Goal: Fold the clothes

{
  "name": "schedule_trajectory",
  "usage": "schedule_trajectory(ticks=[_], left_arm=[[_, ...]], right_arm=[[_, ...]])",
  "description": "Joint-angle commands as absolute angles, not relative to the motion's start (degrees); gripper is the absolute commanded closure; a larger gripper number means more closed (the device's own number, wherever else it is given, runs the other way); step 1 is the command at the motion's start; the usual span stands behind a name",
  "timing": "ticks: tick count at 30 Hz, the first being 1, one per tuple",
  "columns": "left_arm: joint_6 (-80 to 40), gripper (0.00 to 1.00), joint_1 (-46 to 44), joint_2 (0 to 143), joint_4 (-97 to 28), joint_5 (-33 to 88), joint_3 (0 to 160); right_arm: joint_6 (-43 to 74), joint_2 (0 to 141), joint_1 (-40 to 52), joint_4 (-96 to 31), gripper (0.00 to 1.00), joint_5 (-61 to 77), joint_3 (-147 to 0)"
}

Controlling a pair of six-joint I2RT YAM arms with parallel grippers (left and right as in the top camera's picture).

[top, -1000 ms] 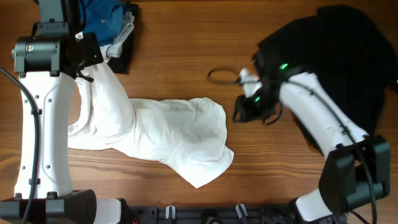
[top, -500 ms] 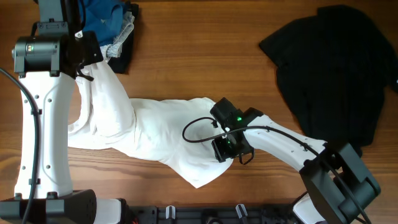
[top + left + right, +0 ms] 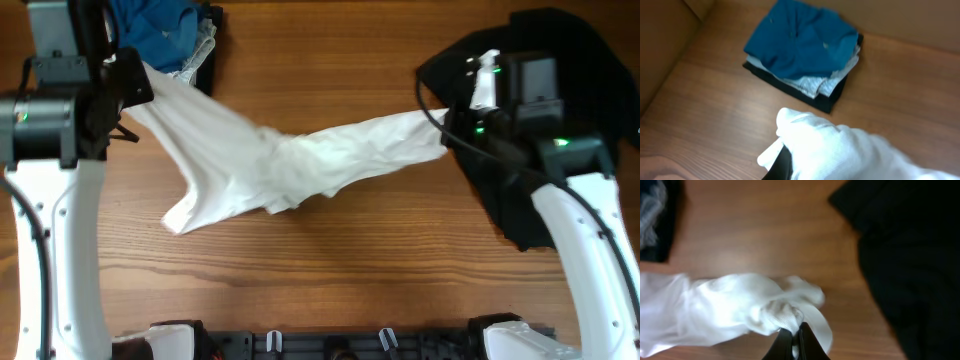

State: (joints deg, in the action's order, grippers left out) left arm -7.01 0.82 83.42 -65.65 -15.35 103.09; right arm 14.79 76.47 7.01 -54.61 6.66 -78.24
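The left gripper moves outward and to the right in the overhead view next to release the shirt, since bare wood (image 3: 242, 45) (image 3: 890, 82) beside the stack lies that way.
The white T-shirt (image 3: 290, 160) hangs slack in the air between my two grippers, from upper left to right of centre. No print shows on it. My left gripper (image 3: 135, 95) is shut on its left end; the cloth (image 3: 840, 150) covers the fingers in the left wrist view. My right gripper (image 3: 450, 125) is shut on its right end, with a bunch of white cloth (image 3: 785, 315) pinched between the dark fingers (image 3: 807, 342). The plain black garment (image 3: 560, 110) lies crumpled at the right, under my right arm.
A folded stack with a blue garment (image 3: 165, 30) on top sits at the far left back corner; it also shows in the left wrist view (image 3: 805, 45). Bare wooden table (image 3: 330, 270) lies in front of the shirt.
My right gripper took hold of the shirt's right edge and lifted it up to the right, over the black garment. The shirt rose off the table and still hangs slack between both grippers.
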Motion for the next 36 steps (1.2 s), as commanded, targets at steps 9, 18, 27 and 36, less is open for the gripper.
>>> schedule_trajectory(ticks=[9,18,27,36], left_arm=[[-7.8,0.96,8.7,76.8,-64.3,-16.6,103.5],[-7.8,0.96,8.8,73.1,-59.2,-10.9,103.5],[-8.0,0.96,8.7,77.7,-67.6,-1.8,103.5],[-7.7,0.96,5.3,94.1,-64.8,0.6,103.5]], right_arm=[[7.5,74.2,-15.2,-56.9,0.96,14.9,-89.7],[2.9,74.1,-24.0,-59.1,0.96,27.9,-100.4],[0.8,78.1,-24.0,-65.8,0.96,26.8,-100.9],[-0.3,85.9,-24.0,-67.4,0.96,26.8,-100.9]])
